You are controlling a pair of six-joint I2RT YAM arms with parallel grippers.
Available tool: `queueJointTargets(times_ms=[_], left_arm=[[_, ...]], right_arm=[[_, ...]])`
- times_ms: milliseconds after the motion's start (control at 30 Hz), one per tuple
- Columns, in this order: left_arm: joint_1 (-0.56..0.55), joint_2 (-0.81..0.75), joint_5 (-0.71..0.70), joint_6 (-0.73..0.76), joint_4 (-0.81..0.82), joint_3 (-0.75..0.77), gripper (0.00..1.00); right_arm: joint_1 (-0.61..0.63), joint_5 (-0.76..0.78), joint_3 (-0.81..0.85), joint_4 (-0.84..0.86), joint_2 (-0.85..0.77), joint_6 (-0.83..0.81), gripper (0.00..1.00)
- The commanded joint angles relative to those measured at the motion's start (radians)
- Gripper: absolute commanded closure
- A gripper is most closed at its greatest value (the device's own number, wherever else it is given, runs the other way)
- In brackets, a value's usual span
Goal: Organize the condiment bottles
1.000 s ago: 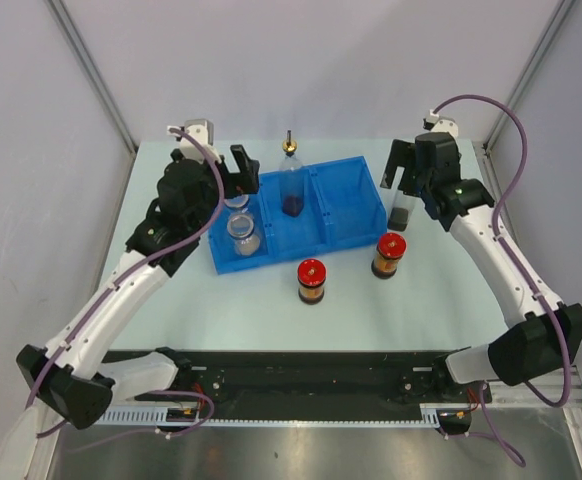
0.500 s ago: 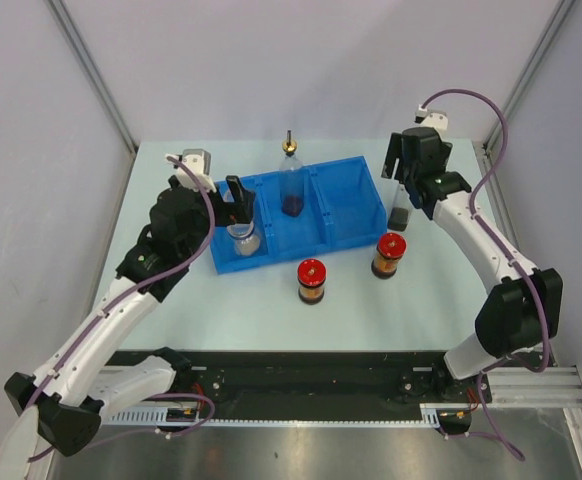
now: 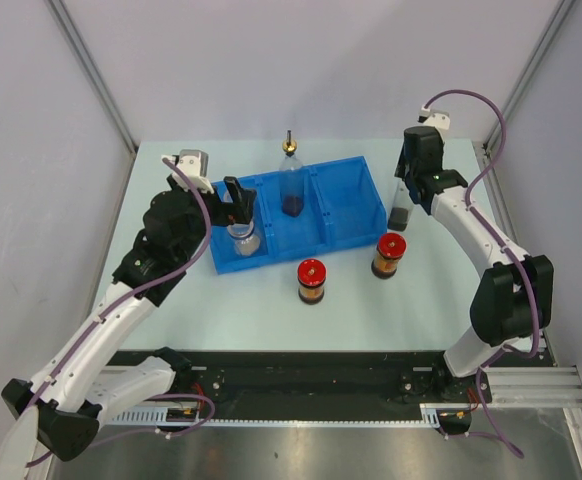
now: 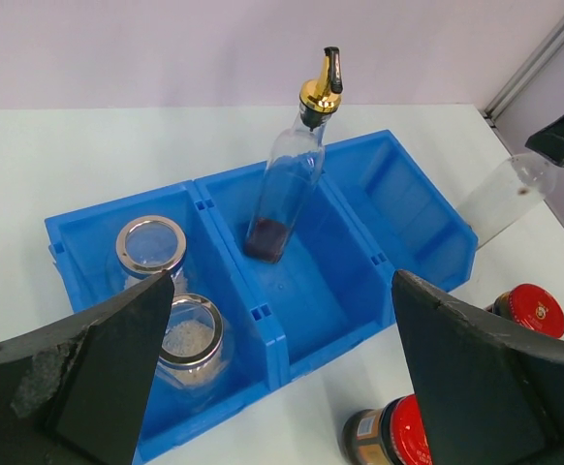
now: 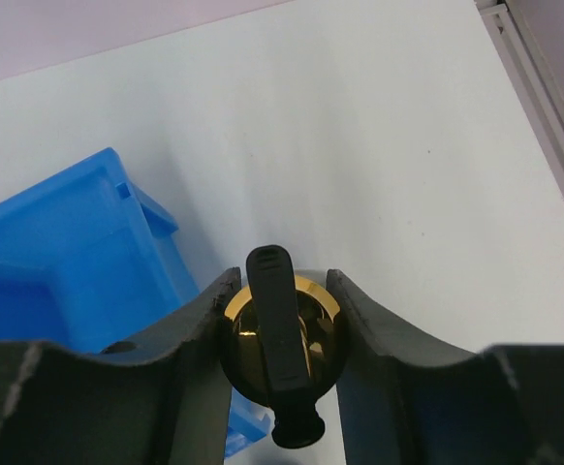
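Note:
Next, my right gripper needs to lift over the tray [image 3: 343,205], then lower and release, since the free near part of the tray's middle section lies to its left in the top view.
A tall clear bottle [image 3: 401,208] with a gold spout [image 5: 323,302] stands on the table just right of the blue tray [image 3: 343,205]. My right gripper [image 5: 280,329] is shut on that spout from above. A second tall bottle [image 3: 291,185] stands in the tray's middle compartment. Two short clear jars [image 4: 151,247] [image 4: 190,334] sit in the left compartment, and my left gripper [image 4: 282,281] hovers open over that end, holding nothing. Two red-lidded dark jars [image 3: 311,281] [image 3: 388,256] stand on the table in front of the tray.
The tray's right compartment [image 4: 408,194] holds nothing. Metal frame posts and grey walls close in the table at the back and both sides. The arms' base rail [image 3: 301,385] runs along the near edge.
My right gripper has come over the bottle beside the tray and shut on its gold spout. The left gripper has shifted a little toward the near-left, still open.

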Motion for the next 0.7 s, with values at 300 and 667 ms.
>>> queueJointTargets(times_ms=[300,667], left_arm=[[-0.001,-0.017,0.021,0.014,0.039,-0.008,0.00],[-0.001,-0.022,0.023,-0.007,0.014,-0.005,0.00]], right_arm=[[-0.006,0.078,0.004,0.065,-0.047,-0.035,1.00],[0.005,0.112,0.023,0.117,-0.263,-0.081,1.00]])
